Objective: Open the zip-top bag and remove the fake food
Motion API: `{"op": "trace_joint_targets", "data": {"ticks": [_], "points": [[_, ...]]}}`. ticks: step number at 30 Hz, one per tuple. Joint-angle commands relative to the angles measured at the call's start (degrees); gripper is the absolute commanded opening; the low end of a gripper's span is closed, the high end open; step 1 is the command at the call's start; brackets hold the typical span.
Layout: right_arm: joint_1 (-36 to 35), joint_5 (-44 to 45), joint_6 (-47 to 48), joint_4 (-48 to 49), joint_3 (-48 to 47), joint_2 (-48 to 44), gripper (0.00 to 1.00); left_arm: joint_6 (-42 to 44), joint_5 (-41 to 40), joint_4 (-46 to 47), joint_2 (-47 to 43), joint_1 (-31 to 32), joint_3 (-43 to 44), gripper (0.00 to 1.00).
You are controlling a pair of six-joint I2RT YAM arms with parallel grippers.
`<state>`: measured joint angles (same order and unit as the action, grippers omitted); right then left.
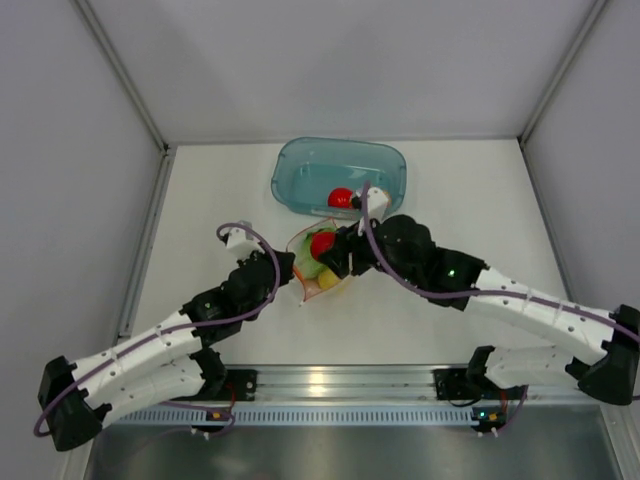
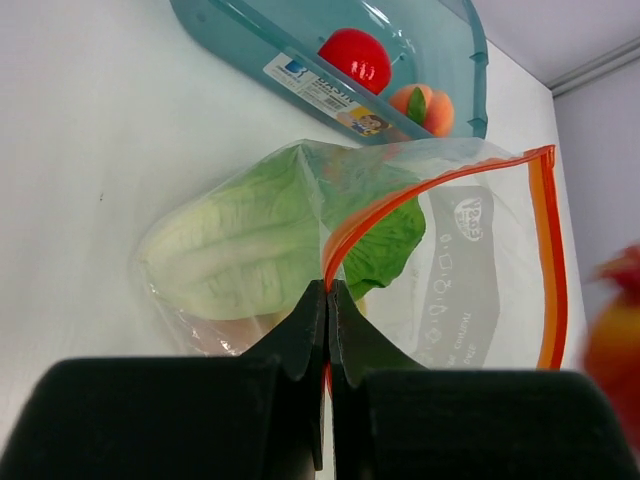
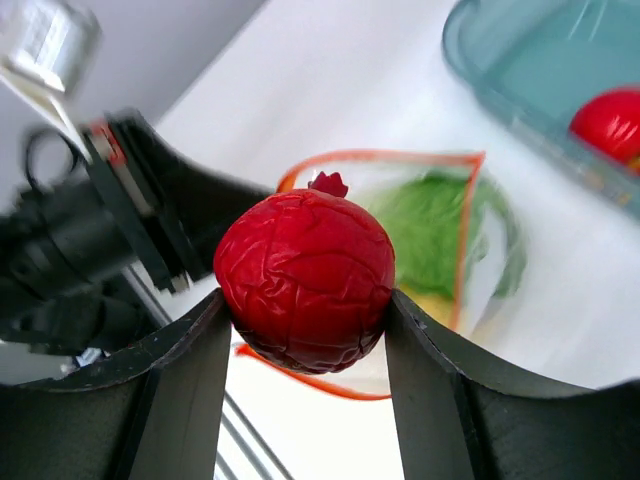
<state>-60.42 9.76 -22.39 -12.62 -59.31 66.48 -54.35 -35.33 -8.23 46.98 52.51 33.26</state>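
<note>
My right gripper rises outward from the bag's opening (image 1: 322,244) next, then lowers into the teal bin behind the peach and releases the fruit, since food lies there.
The clear zip-top bag (image 1: 318,268) lies mid-table with its orange-red zip strip (image 2: 545,250) open. Inside it show the green-white lettuce head (image 2: 240,245) and a yellow piece (image 1: 327,281). My left gripper (image 2: 328,300) is shut on the zip strip at the bag's mouth. My right gripper (image 3: 305,320) is shut on a wrinkled red round fruit (image 3: 305,282) and holds it above the bag's mouth (image 1: 322,244). The bag also shows in the right wrist view (image 3: 440,240).
A teal translucent bin (image 1: 300,165) stands behind the bag and holds a red round piece (image 1: 341,197) and a pink peach (image 2: 425,108). White walls close in the table at left, right and back.
</note>
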Motion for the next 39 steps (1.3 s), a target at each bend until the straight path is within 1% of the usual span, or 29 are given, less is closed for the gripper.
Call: {"op": "trace_joint_targets", "data": {"ticks": [1,2,3,5,6,8,9,11,12,14,15,17,18,19,20,21,22,23,24,25,28,29,32,33,35,36,37,38,39], "points": [[8.54,-7.28,4.37,-2.13,-8.70,-3.55,0.43,-0.50,-2.90,-1.52,0.48,0.14,1.29,0.00],[11.18,-7.91,4.98,-3.36,-12.11,-3.03,0.43,-0.58,-3.51,-1.87,0.31,0.14,1.20,0.00],[16.43,-7.57,5.60,-5.20,-13.71,-1.19,0.43,-0.50,-3.78,-2.05,0.04,0.14,1.28,0.00],[21.38,-6.07,7.62,-5.92,-17.57,1.80,0.43,0.12,-4.74,-2.32,0.04,0.05,1.63,0.00],[26.10,-5.72,7.89,-4.97,-18.64,5.64,0.43,0.47,-5.09,-3.54,0.21,-0.04,2.16,0.00],[30.52,-7.29,7.80,-3.91,-22.23,10.49,0.43,1.78,-5.10,-4.69,1.18,-0.30,4.09,0.00],[34.11,-8.86,7.80,-3.47,-23.73,15.91,0.44,2.48,-4.40,-4.78,1.53,-0.57,4.62,0.00],[36.33,-9.41,8.41,-2.76,-28.72,21.30,0.44,4.16,-3.70,-4.78,2.23,-0.57,5.94,0.00],[37.47,-9.32,8.77,-2.58,-30.67,26.81,0.44,5.03,-3.08,-4.78,2.59,-0.65,6.38,0.00],[38.10,-8.79,9.91,-2.85,-36.19,32.11,0.45,6.09,-2.20,-4.78,3.37,-0.66,7.34,0.00],[38.53,-8.27,10.26,-2.76,-37.97,37.01,0.46,7.14,-1.68,-4.78,3.64,-0.83,7.61,0.00],[38.80,-8.44,10.88,-3.80,-43.49,41.69,0.47,7.68,-0.27,-4.78,3.99,-1.01,7.96,0.00],[39.06,-8.35,10.88,-4.51,-45.35,45.80,0.48,8.03,0.08,-4.78,4.00,-1.09,7.97,0.00],[39.15,-8.44,11.23,-4.95,-47.02,47.50,0.50,8.12,1.04,-4.78,3.91,-1.10,7.97,0.00],[39.15,-8.44,11.32,-6.52,-50.00,50.30,0.55,8.29,1.32,-4.69,3.82,-1.18,8.05,0.00],[39.07,-8.53,11.41,-7.15,-51.25,51.20,0.62,8.64,1.93,-4.69,3.82,-1.18,8.05,0.00],[39.15,-8.88,11.67,-7.50,-52.21,51.90,0.65,9.08,3.41,-4.69,3.82,-1.18,8.23,0.00],[39.07,-8.79,11.67,-7.94,-53.01,52.08,0.70,9.61,4.21,-4.69,4.08,-1.18,8.66,0.00],[39.07,-8.97,11.50,-8.12,-53.10,51.91,0.90,10.66,5.00,-4.69,4.26,-1.18,9.02,0.00],[39.07,-9.14,11.93,-8.38,-53.19,51.65,0.99,10.75,5.44,-4.69,4.43,-1.18,9.19,0.00],[39.07,-8.36,12.55,-10.40,-53.01,49.72,1.00,10.23,6.85,-4.60,4.52,-1.18,9.55,0.00],[39.07,-7.92,12.64,-10.84,-52.49,47.63,0.99,10.14,7.03,-4.69,4.26,-1.18,9.72,0.00],[39.07,-9.14,10.54,-10.84,-47.23,42.09,0.99,9.61,7.47,-4.69,3.82,-1.18,10.34,0.00],[39.24,-13.84,8.53,-10.76,-45.30,37.46,0.99,9.44,7.47,-4.69,3.82,-1.18,10.60,0.00],[40.38,-25.52,2.55,-3.85,-34.95,32.08,0.99,8.91,7.73,-4.69,3.91,-1.18,11.56,0.00],[42.12,-34.89,-0.69,-0.07,-30.47,26.31,0.97,8.47,7.91,-4.60,3.99,-1.18,12.00,0.00],[42.66,-36.29,-6.55,5.71,-22.86,23.46,0.91,8.29,8.00,-4.52,4.34,-1.27,12.88,0.00],[42.15,-34.56,-8.09,5.59,-20.52,18.47,0.86,8.12,8.00,-4.60,4.69,-1.18,13.32,0.00],[41.19,-31.93,-8.54,3.59,-18.93,16.25,0.81,7.25,8.00,-4.60,4.87,-1.18,13.76,0.00]]}}
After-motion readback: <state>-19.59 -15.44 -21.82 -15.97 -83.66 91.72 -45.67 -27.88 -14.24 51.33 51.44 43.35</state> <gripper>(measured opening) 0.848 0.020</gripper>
